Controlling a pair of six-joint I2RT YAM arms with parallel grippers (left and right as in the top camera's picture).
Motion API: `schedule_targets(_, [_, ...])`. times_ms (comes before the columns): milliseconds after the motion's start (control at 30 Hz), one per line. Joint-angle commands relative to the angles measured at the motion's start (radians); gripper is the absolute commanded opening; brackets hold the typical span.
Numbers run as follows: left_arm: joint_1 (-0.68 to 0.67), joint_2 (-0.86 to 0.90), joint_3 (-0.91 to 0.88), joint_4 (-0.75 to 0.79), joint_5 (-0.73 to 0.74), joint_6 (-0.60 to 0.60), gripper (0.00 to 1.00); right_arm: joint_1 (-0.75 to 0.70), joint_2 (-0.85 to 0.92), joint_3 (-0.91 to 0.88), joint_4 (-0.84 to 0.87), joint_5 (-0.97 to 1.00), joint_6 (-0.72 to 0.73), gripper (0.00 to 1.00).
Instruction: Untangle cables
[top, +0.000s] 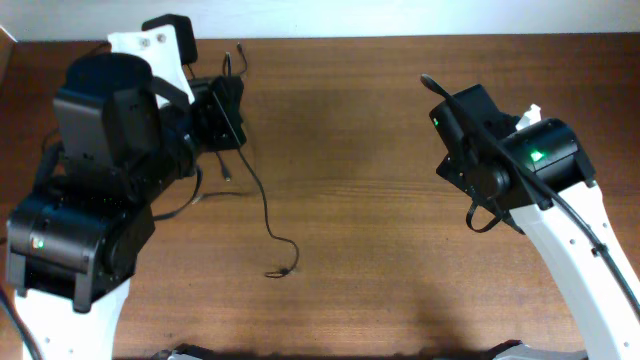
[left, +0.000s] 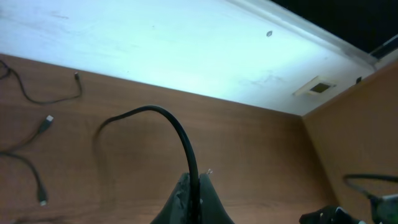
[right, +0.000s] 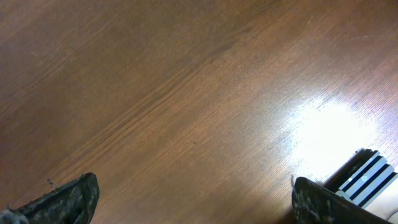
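The long piece of cable (top: 266, 208) trails across the table. Next, it goes down to the left in the overhead view, toward the table's side edge, and my left gripper releases it.
My left gripper (top: 228, 110) (left: 196, 186) is shut on a thin black cable (left: 163, 115) that arcs up out of the jaws and bends down to the left. In the overhead view a long strand (top: 266, 208) runs from that gripper down to a plug end (top: 281, 272) on the table. Three more cable strands with small plugs (left: 45, 122) (left: 41, 95) lie on the wood at the left of the left wrist view. My right gripper (top: 438, 125) (right: 196, 205) is open and empty above bare wood, far right of the cables.
The wooden table (top: 360, 210) ends at a white wall (left: 155, 43) at the back. The left arm's bulky black body (top: 95, 190) covers the table's left side. A thin black cable loops below the right wrist (top: 485, 218).
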Motion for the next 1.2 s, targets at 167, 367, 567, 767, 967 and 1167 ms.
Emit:
schedule_targets(167, [0.008,0.002,0.009,0.064,0.149,-0.046,0.0,-0.001,-0.007,0.008,-0.011,-0.04,0.002,0.99])
schedule_targets(367, [0.009,0.002,0.009,0.066,0.274,-0.051,0.0,-0.001,-0.007,0.008,-0.011,-0.04,0.002,0.98])
schedule_targets(567, [0.01,0.003,0.009,-0.047,0.277,0.08,0.0,-0.001,-0.007,0.008,-0.011,-0.054,0.002,0.98])
schedule_targets(767, [0.086,0.029,0.009,-0.127,0.274,0.092,0.0,-0.001,-0.006,0.008,-0.01,-0.054,0.002,0.98])
schedule_targets(967, [0.262,0.071,0.009,-0.208,0.274,0.092,0.0,-0.001,-0.006,0.008,-0.01,-0.054,0.002,0.98])
schedule_targets(1167, [0.428,0.14,0.008,-0.224,0.274,0.092,0.0,-0.001,-0.006,0.008,-0.01,-0.054,0.002,0.98])
